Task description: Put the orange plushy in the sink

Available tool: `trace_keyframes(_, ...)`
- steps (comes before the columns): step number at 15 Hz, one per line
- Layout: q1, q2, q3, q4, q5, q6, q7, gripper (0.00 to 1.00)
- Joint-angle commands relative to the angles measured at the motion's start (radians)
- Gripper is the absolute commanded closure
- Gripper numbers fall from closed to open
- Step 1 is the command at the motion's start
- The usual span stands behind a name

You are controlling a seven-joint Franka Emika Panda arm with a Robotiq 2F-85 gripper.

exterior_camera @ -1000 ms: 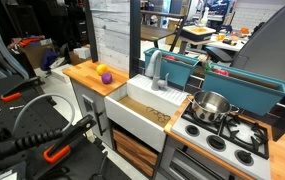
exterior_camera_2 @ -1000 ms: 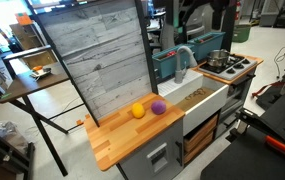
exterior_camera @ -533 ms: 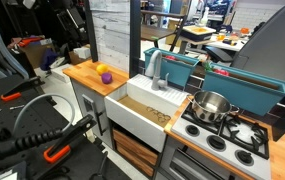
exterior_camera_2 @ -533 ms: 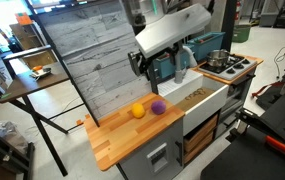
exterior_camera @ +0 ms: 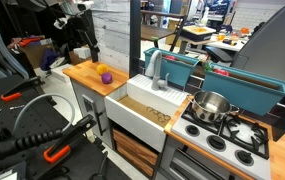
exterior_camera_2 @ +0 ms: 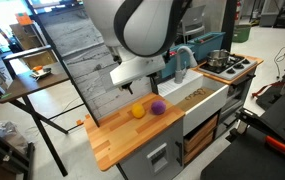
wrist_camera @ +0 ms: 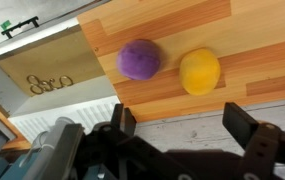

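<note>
My open gripper lowers onto the orange plushy's middle [exterior_camera_2: 138, 111] [wrist_camera: 199, 72] next, fingers either side, since it lies on the counter below my gripper, ahead of the gripper's fingers.
The orange plushy [wrist_camera: 199, 71] lies on the wooden counter beside the purple round toy [wrist_camera: 139, 59], apart from it. Both exterior views show the orange plushy [exterior_camera: 100, 68] [exterior_camera_2: 138, 111] left of the sink [exterior_camera: 147, 106] [exterior_camera_2: 206, 96]. In the wrist view, my gripper [wrist_camera: 186, 125] is open and empty, held above the counter's back edge, with the plushy ahead of the jaws. The sink's tan inside [wrist_camera: 47, 80] shows beyond the purple toy. My arm [exterior_camera_2: 142, 30] hangs over the counter.
A purple round toy [exterior_camera: 106, 77] [exterior_camera_2: 158, 106] lies next to the plushy. A grey faucet [exterior_camera: 155, 68] stands behind the sink. A steel pot [exterior_camera: 210, 105] sits on the toy stove. Teal bins [exterior_camera: 187, 68] stand behind. A grey plank wall [exterior_camera_2: 97, 60] backs the counter.
My arm has swung in and now hangs over the wooden counter above the two toys. The toys have not moved.
</note>
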Motion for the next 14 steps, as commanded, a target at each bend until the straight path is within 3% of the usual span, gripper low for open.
trace_keyframes(1, 0.035, 0.140, -0.022, 0.171, 0.117, -0.020, -0.014, 0.00)
trace_keyframes(7, 0.061, 0.298, -0.043, 0.355, 0.231, -0.058, -0.036, 0.00)
trace_keyframes(14, 0.062, 0.452, -0.060, 0.547, 0.291, -0.181, -0.050, 0.00)
